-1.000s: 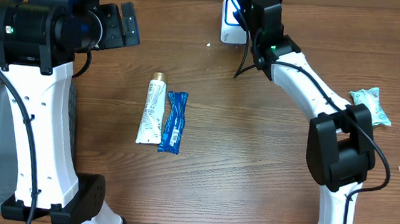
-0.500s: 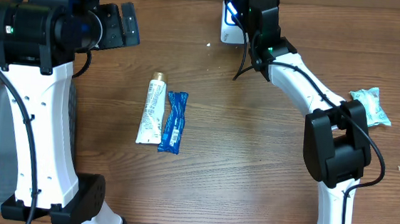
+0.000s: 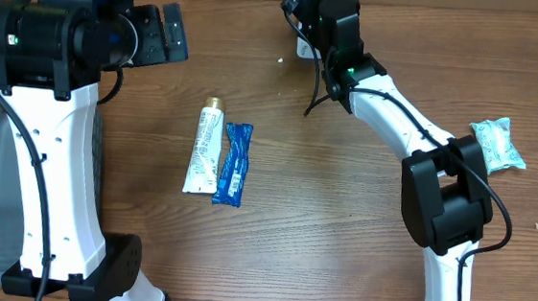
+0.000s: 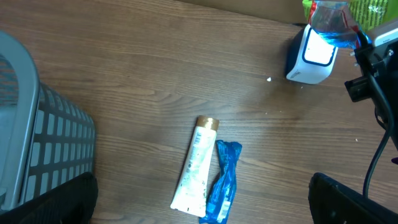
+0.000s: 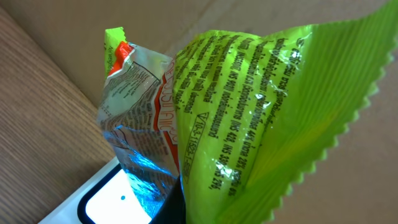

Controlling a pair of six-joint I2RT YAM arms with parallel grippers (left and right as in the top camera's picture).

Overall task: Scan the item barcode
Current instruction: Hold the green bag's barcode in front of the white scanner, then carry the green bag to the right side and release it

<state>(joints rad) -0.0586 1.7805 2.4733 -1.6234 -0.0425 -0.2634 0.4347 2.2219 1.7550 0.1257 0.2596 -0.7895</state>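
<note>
I will next move the snack packet back from the scanner with my right gripper. Then I will lower the packet partly on top of the pale green packet.
My right gripper (image 3: 305,1) is shut on the item, a green snack packet (image 5: 261,93) with black print and a silver, orange-edged back. It holds the packet just above the white barcode scanner (image 5: 106,199), whose lit window throws blue light on the foil. In the left wrist view the packet (image 4: 364,11) hangs over the scanner (image 4: 311,56) at the table's far edge. One dark finger (image 5: 171,210) shows below the packet. No barcode is visible. My left gripper (image 3: 172,32) is open at the far left, high above the table, holding nothing.
A white tube (image 3: 204,150) and a blue wrapper (image 3: 233,164) lie side by side in the middle of the table. A pale green packet (image 3: 496,144) lies at the right edge. A grey slatted basket (image 4: 37,143) stands on the left.
My right gripper has moved slightly left and back from the far edge with the green packet, now tilted over the scanner. The left arm has not moved.
</note>
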